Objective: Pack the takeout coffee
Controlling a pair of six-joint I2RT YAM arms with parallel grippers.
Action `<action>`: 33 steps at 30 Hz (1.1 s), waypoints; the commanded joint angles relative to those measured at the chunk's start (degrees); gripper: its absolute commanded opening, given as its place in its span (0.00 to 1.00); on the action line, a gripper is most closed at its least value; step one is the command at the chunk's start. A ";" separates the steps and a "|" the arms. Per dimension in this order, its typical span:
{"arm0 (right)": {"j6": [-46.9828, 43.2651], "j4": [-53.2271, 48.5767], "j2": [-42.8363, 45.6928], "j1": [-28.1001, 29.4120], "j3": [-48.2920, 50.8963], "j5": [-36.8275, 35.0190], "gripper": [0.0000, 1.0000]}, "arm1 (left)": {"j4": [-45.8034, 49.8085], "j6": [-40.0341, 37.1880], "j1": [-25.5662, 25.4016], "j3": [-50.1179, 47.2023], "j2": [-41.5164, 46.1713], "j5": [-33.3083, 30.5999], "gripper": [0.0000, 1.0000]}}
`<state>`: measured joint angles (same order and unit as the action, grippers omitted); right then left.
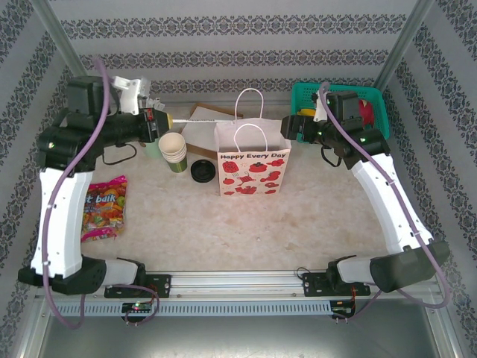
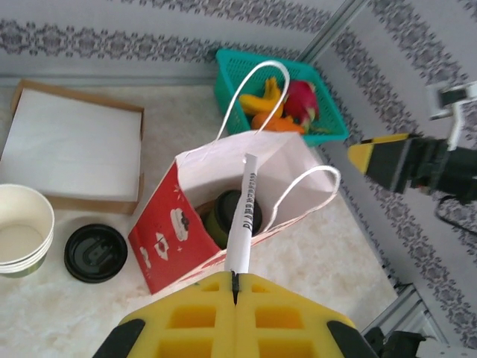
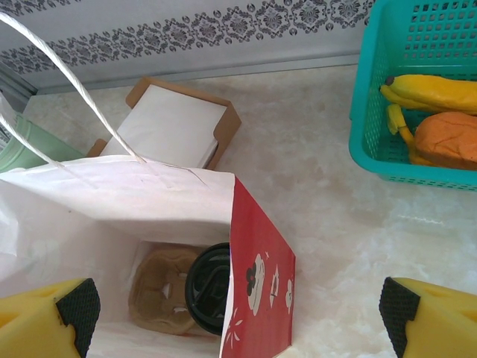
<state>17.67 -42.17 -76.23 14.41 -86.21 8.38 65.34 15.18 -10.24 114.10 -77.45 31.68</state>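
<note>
My left gripper is to swing toward the gift bag and tilt down over the gift bag's opening (image 2: pixel 216 180) to drop the straw (image 2: pixel 243 212), as the coffee already stands inside.
One takeout coffee (image 3: pixel 209 288), seen by its black lid, stands inside the red-and-white gift bag (image 1: pixel 252 170) in a brown cardboard carrier (image 3: pixel 159 291). The same cup (image 2: pixel 222 218) shows dark green through the bag's mouth. My left gripper (image 2: pixel 235 277) is shut on a white wrapped straw (image 2: pixel 243 212), whose tip points over the open bag. It sits left of the bag (image 1: pixel 165 119). My right gripper (image 3: pixel 238 321) hangs open above the bag's right edge (image 1: pixel 289 127), nothing between its fingers (image 3: pixel 56 317).
A stack of empty paper cups (image 1: pixel 173 151) and a loose black lid (image 1: pixel 202 171) sit left of the bag. Behind are a napkin box (image 1: pixel 203 115) and a pale green cup (image 3: pixel 30 142). A teal fruit basket (image 1: pixel 307 92) is at back right, a snack packet (image 1: pixel 104 207) front left.
</note>
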 commanded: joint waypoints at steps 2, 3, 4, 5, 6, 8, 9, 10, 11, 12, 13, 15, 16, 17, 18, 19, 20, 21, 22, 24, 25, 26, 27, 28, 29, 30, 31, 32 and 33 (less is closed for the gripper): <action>-0.71 -0.83 0.45 0.61 -1.58 -1.15 0.98 | 6.55 -4.87 -3.28 3.66 -5.15 -5.42 0.00; -0.86 -1.02 0.45 0.61 -1.59 -1.25 0.98 | 7.91 -5.70 -4.50 5.25 -6.71 -7.42 0.00; -0.89 -1.15 0.47 0.69 -1.62 -1.35 0.98 | 9.97 -6.98 -6.81 7.43 -8.94 -10.00 0.00; -0.97 -1.35 0.46 0.70 -1.59 -1.43 0.98 | 12.52 -8.26 -9.38 10.62 -11.49 -13.88 0.00; -1.06 -1.51 0.53 0.70 -1.67 -1.44 0.98 | 14.75 -9.01 -11.55 13.25 -13.88 -18.20 0.00; -1.16 -1.98 0.55 0.80 -1.68 -1.27 0.98 | 20.07 -10.22 -15.45 20.69 -20.02 -26.46 0.00; -1.28 -2.22 0.57 0.91 -1.68 -1.18 0.98 | 22.05 -10.61 -16.66 23.76 -22.36 -28.68 0.00; -1.44 -2.59 0.56 0.97 -1.69 -1.22 0.98 | 23.83 -11.05 -17.90 27.02 -25.27 -30.63 0.00; -1.54 -2.95 0.55 1.09 -1.59 -1.18 0.98 | 24.82 -11.17 -19.03 29.60 -27.52 -32.39 0.00; -1.57 -3.24 0.63 1.18 -1.51 -1.18 0.98 | 25.30 -11.26 -19.87 31.24 -29.11 -33.69 0.00; -1.61 -3.55 0.77 1.26 -1.27 -1.27 0.98 | 25.53 -11.44 -20.76 32.52 -30.86 -34.70 0.00; -1.52 -3.71 1.03 1.26 -0.59 -0.81 0.98 | 25.32 -11.40 -22.08 33.37 -33.06 -35.92 0.00; -1.42 -3.71 1.16 1.28 -0.29 -0.38 0.98 | 24.89 -11.33 -22.72 33.48 -34.01 -36.24 0.02; -1.26 -3.79 1.24 1.35 0.13 0.11 0.98 | 24.31 -11.11 -23.26 33.38 -34.74 -35.96 0.04; -1.16 -3.78 1.27 1.32 0.46 0.79 0.98 | 23.55 -10.71 -23.61 33.38 -35.32 -35.27 0.05; -1.07 -3.87 1.19 1.32 0.73 1.60 0.98 | 22.33 -10.48 -23.97 33.38 -36.01 -33.71 0.06; -0.78 -3.90 1.16 1.37 0.95 2.04 0.98 | 20.77 -10.26 -24.27 33.31 -36.55 -31.49 0.09; -0.48 -3.88 1.16 1.35 1.17 2.31 0.98 | 19.31 -10.05 -24.50 33.28 -37.07 -29.55 0.11; -0.24 -3.80 1.17 1.35 1.38 2.58 0.98 | 17.70 -9.91 -24.81 33.29 -37.76 -27.53 0.13; 0.27 -3.54 1.46 1.33 1.88 2.63 0.98 | 15.12 -9.83 -25.33 33.29 -39.27 -24.56 0.25; 0.46 -3.40 1.64 1.35 2.08 2.76 0.98 | 14.18 -9.69 -25.40 33.37 -39.88 -23.79 0.36; 0.61 -3.19 1.92 1.38 2.39 2.93 0.98 | 13.05 -9.41 -25.40 33.42 -40.54 -23.14 0.46; 0.77 -3.04 2.32 1.32 2.82 2.99 0.98 | 11.79 -9.06 -25.37 33.38 -41.07 -22.78 0.53; 0.87 -2.92 2.55 1.36 3.17 3.08 0.98 | 10.41 -8.67 -25.38 33.36 -41.35 -22.51 0.56; 0.87 -2.76 2.81 1.34 3.69 3.31 0.98 | 8.49 -7.98 -25.27 33.32 -41.46 -21.89 0.60; 0.79 -2.52 2.93 1.39 4.21 3.92 0.98 | 6.58 -7.43 -25.23 33.29 -41.34 -20.49 0.62; 0.66 -2.35 2.93 1.35 4.58 4.44 0.98 | 4.99 -6.92 -25.11 33.29 -41.09 -19.21 0.65; 0.52 -2.21 2.59 1.34 4.90 5.51 0.98 | 3.10 -6.22 -25.05 33.20 -40.65 -17.90 0.67; 0.59 -2.21 2.21 1.36 5.04 6.23 0.98 | 1.74 -5.64 -24.88 33.05 -40.07 -16.70 0.68</action>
<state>17.89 -45.15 -74.61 15.27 -82.37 11.68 74.87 7.22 -35.14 145.77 -119.00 10.09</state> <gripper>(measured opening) 0.979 0.669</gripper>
